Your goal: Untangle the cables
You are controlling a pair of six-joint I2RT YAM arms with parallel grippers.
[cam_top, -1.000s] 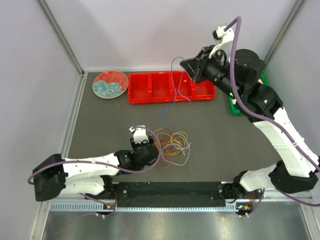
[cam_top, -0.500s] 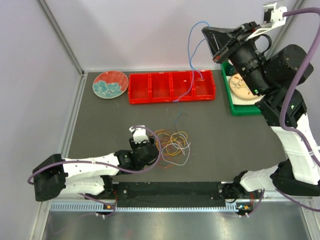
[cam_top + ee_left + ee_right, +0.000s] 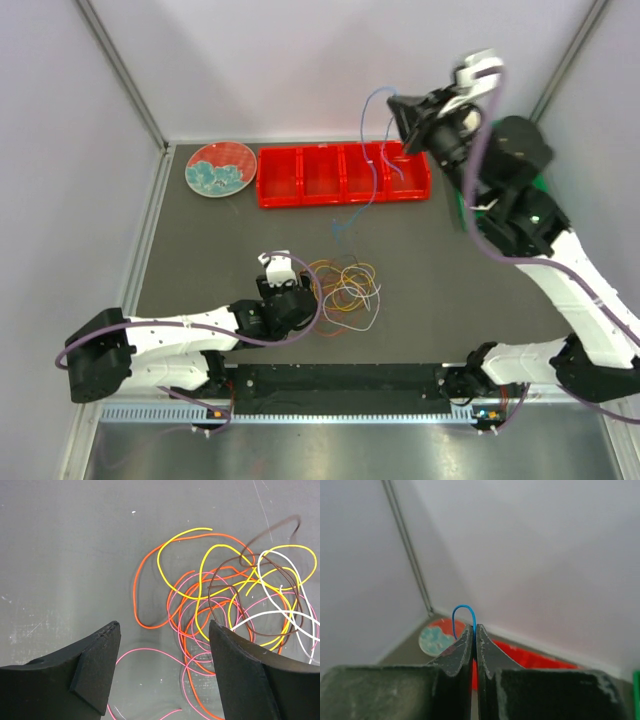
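Observation:
My left gripper shifts outward and to the right in the top view next, then lowers onto the brown cable (image 3: 347, 266) (image 3: 245, 558), which loops over the yellow one.
The cables (image 3: 345, 285) lie as a loose tangle of orange, yellow, pink, white and brown loops on the dark table. In the left wrist view the tangle (image 3: 225, 595) spreads ahead and to the right. My left gripper (image 3: 164, 625) hovers open just above its near edge, a pink loop (image 3: 150, 652) between its fingers. High over the red tray, my right gripper (image 3: 398, 108) is shut on a thin blue cable (image 3: 368, 110). That cable trails down toward the table in front of the tray. In the right wrist view the blue cable (image 3: 462, 606) arches out of the gripper (image 3: 475, 627).
A red compartment tray (image 3: 300, 175) stands at the back of the table, with a red and blue plate (image 3: 220, 168) to its left. A green tray (image 3: 465, 212) at the right is mostly hidden behind the right arm. Grey walls close in the back and sides.
The right arm swung up with the blue cable, then came down and left a little, the cable hanging from it. The left arm stayed by the tangle.

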